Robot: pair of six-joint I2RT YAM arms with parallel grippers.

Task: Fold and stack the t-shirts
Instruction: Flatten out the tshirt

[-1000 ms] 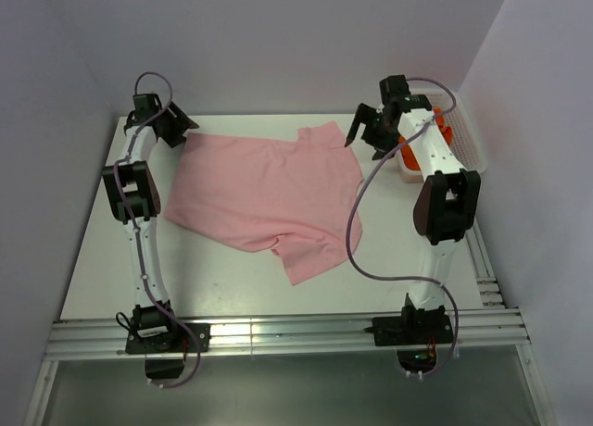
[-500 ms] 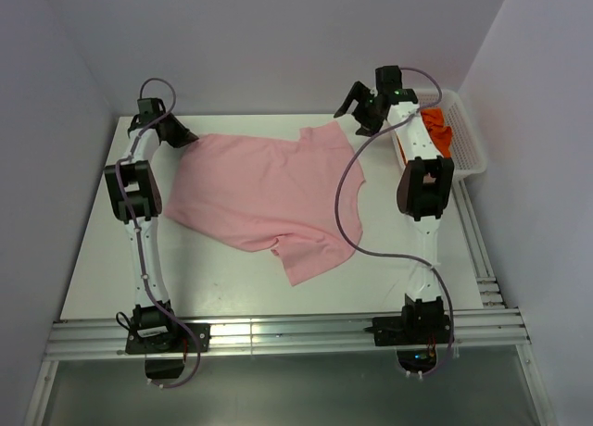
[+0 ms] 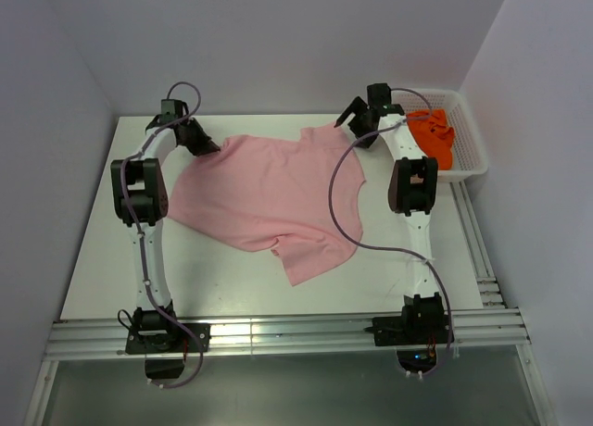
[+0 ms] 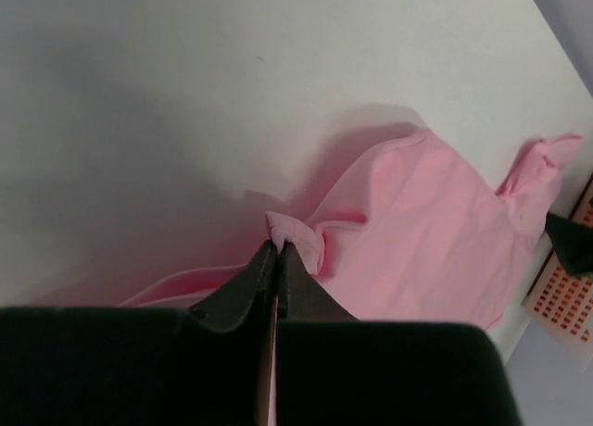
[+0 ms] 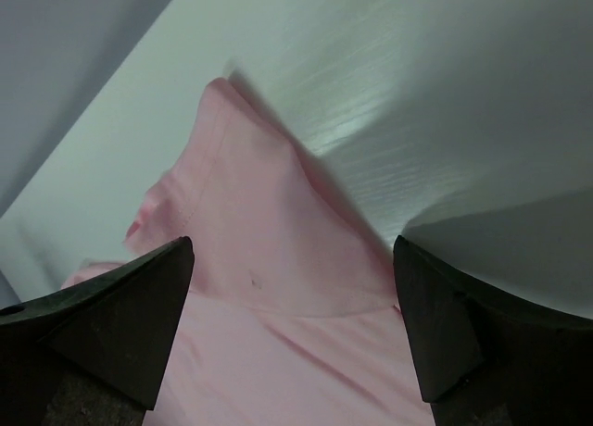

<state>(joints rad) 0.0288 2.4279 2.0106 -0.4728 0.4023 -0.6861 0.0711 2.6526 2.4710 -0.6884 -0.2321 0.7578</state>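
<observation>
The pink t-shirt's side edge by the basket already lies between the right gripper's spread fingers, so the robot's right gripper needs to lower slightly over it next and close on the pink t-shirt.
The pale pink t-shirt lies spread across the middle of the table, one part trailing toward the front. My left gripper sits at its back left corner and is shut on a small raised fold of the pink cloth; the jaws meet with cloth pinched at the tips. My right gripper hovers open over the back right corner, its fingers spread wide above the pink fabric and holding nothing. The orange t-shirt lies crumpled in the basket.
A white mesh basket stands at the back right edge of the table, just right of the right arm. Grey walls close in behind and on both sides. A metal rail runs along the front by the arm bases.
My left gripper has shut on the shirt's back left corner and drawn it to the right. My right arm has swung left from the basket to the shirt's back right corner.
</observation>
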